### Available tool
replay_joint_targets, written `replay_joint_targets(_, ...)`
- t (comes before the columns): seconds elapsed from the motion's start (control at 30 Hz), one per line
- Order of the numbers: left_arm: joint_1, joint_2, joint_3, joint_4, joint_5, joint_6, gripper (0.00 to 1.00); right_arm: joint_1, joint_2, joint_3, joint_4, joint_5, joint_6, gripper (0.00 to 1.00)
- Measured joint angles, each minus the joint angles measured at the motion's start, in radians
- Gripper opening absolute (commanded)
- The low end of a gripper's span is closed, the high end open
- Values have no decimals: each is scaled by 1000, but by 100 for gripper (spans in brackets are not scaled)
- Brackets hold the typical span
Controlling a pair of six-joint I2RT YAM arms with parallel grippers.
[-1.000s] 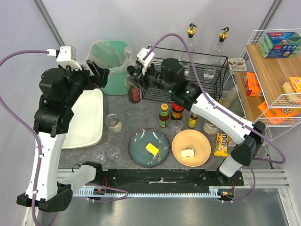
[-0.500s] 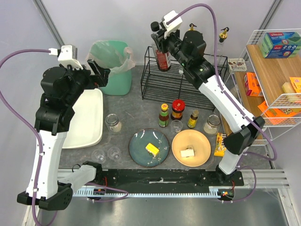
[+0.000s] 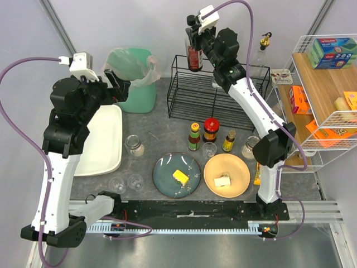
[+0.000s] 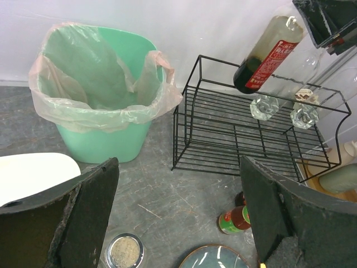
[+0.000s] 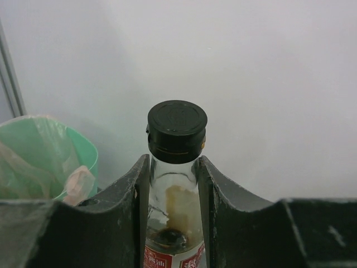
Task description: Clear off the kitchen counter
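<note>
Next, my right gripper lowers and moves outward, stands the sauce bottle at the rack's end by the green bin and releases it, since that end is empty.
The dark grey stone kitchen counter (image 3: 159, 139) carries plates, jars and bottles. My right gripper (image 3: 195, 34) is shut on the neck of a dark sauce bottle (image 3: 194, 56) with a red label and black cap (image 5: 177, 129), held high over the left back of the black wire rack (image 3: 217, 89). The bottle also shows in the left wrist view (image 4: 266, 56), tilted above the rack (image 4: 251, 134). My left gripper (image 3: 114, 86) is open and empty, raised near the green bin (image 3: 134, 78).
On the counter stand a blue plate (image 3: 177, 174) and a tan plate (image 3: 226, 175), each with food, three small sauce bottles (image 3: 210, 131), glass jars (image 3: 133, 145), small glasses (image 3: 126, 183) and a white tub (image 3: 103, 139). Two oil bottles (image 3: 259, 56) stand in the rack. A wooden shelf (image 3: 323, 89) is at right.
My right gripper has lifted the sauce bottle from near the bin at the rack's left end up and rightward, high above the rack. The left arm has barely moved.
</note>
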Motion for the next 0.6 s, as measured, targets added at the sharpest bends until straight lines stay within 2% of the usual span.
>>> replay_joint_targets(0.37,0,23,0,0,-13,0,94,-36,65,72,101,0,52,0)
replay_joint_targets(0.6,0,42,0,0,-14,0,94,-36,88,67,106,-13,78,0)
